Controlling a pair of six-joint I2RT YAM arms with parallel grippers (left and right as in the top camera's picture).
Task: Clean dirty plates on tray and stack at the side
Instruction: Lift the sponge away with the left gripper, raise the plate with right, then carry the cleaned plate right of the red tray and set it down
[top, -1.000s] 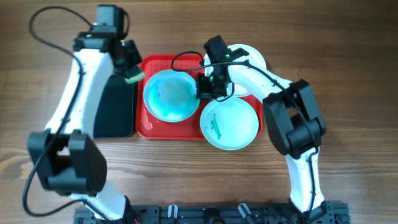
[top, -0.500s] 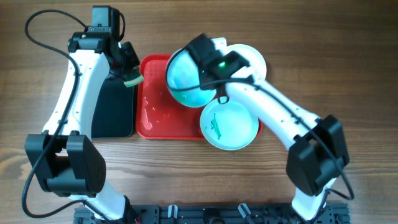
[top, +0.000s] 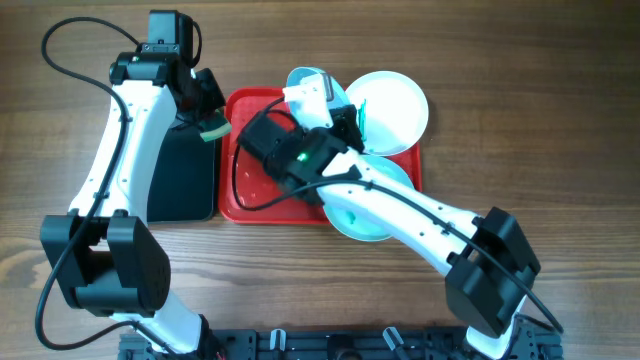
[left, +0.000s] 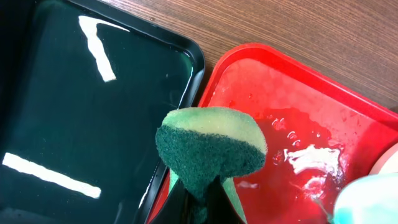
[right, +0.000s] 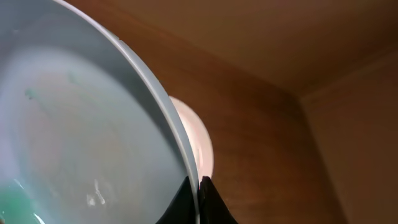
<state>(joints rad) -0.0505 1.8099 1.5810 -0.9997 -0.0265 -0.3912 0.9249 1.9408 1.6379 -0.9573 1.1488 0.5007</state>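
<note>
My right gripper needs to swing across to its right in the overhead view, where the table is bare past the white plate, then lower the turquoise plate and release it.
My right gripper (top: 336, 110) is shut on the rim of a pale turquoise plate (top: 303, 77) and holds it tilted on edge above the back of the red tray (top: 238, 195). In the right wrist view the jaws (right: 198, 186) pinch that plate's rim (right: 93, 124), with the white plate (right: 200, 146) behind it. The white plate (top: 392, 100) lies at the tray's back right corner. A second turquoise plate (top: 360, 222) lies at the front right, partly under my right arm. My left gripper (left: 200, 202) is shut on a green sponge (left: 211, 146) over the tray's left rim.
A black tray (top: 180, 170) lies left of the red tray and shows in the left wrist view (left: 93, 93). The red tray's floor (left: 292, 118) is wet. Bare wooden table (top: 560, 120) surrounds both trays.
My right arm lifted the turquoise plate off the tray's left half, moved back and slightly right and tipped it on edge. The left arm with the sponge has barely moved.
</note>
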